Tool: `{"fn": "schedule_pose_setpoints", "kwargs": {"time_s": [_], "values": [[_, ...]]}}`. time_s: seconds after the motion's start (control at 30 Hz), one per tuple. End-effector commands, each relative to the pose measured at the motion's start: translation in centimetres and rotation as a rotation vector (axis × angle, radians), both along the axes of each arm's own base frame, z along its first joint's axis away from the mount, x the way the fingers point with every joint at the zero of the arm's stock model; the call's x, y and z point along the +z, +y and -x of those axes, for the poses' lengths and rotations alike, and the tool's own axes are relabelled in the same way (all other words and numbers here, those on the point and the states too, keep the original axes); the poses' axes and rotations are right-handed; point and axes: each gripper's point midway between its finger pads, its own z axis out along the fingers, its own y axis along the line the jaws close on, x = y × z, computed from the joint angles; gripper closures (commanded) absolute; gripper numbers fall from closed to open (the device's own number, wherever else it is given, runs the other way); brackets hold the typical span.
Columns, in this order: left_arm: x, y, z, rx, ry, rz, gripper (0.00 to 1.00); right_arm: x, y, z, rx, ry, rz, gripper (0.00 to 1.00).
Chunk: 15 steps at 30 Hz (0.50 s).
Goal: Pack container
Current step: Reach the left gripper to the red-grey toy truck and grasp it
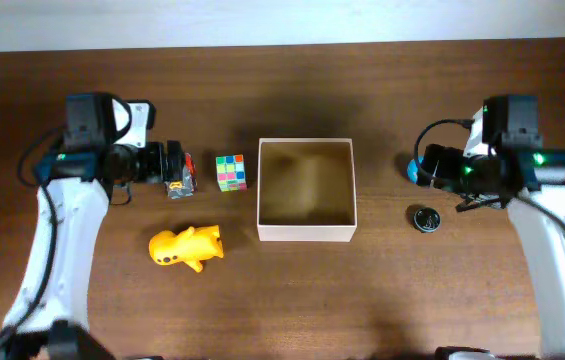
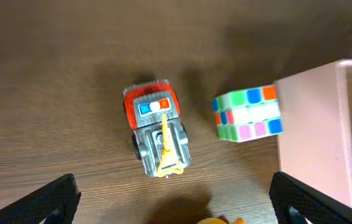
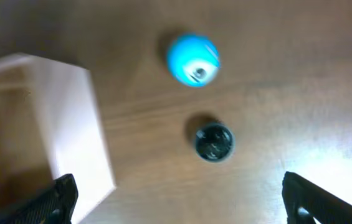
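Observation:
My open left gripper will come down next over the truck's grey body behind the cab, with one finger on each side, because the table is empty along both long sides of the toy truck (image 1: 181, 183).
The container (image 1: 305, 233), a square open-top box with white walls and a tan inside, stands empty mid-table. Its wall also shows in the left wrist view (image 2: 316, 130) and the right wrist view (image 3: 70, 118). My left gripper (image 1: 169, 165) (image 2: 176, 205) is open and empty above a red-and-grey toy truck (image 1: 181, 183) (image 2: 158, 127). A multicoloured cube (image 1: 230, 172) (image 2: 248, 113) sits between the truck and the box. My right gripper (image 1: 432, 168) (image 3: 179, 199) is open and empty above a blue ball (image 1: 414, 168) (image 3: 192, 59) and a small black round thing (image 1: 424, 218) (image 3: 214, 142).
A yellow plush toy (image 1: 187, 247) lies left of the box near the front, and its top edge shows in the left wrist view (image 2: 219, 220). The wooden table (image 1: 282, 310) runs to a white strip at the far edge.

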Motion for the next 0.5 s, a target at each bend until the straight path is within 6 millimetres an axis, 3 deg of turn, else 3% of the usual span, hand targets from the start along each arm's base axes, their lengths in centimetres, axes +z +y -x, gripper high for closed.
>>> {"fn": "schedule_pose_setpoints", "kwargs": {"time_s": [0.0,0.2,0.47], "values": [[-2.6,-0.2,-0.8,-0.034,0.06,0.01,0.01,-3.2,-2.0,-0.2,-0.059,0.124,-0.01,0.01],[-6.5,-0.4,-1.2,-0.04,0.151,0.018,0.01,-6.4,-3.8,0.4,-0.2,0.251,-0.093,0.01],[-11.5,-0.5,-1.2,-0.004,0.267,-0.207,0.03,-7.4,-4.1,1.0,-0.217,0.298,-0.107,0.01]]}}
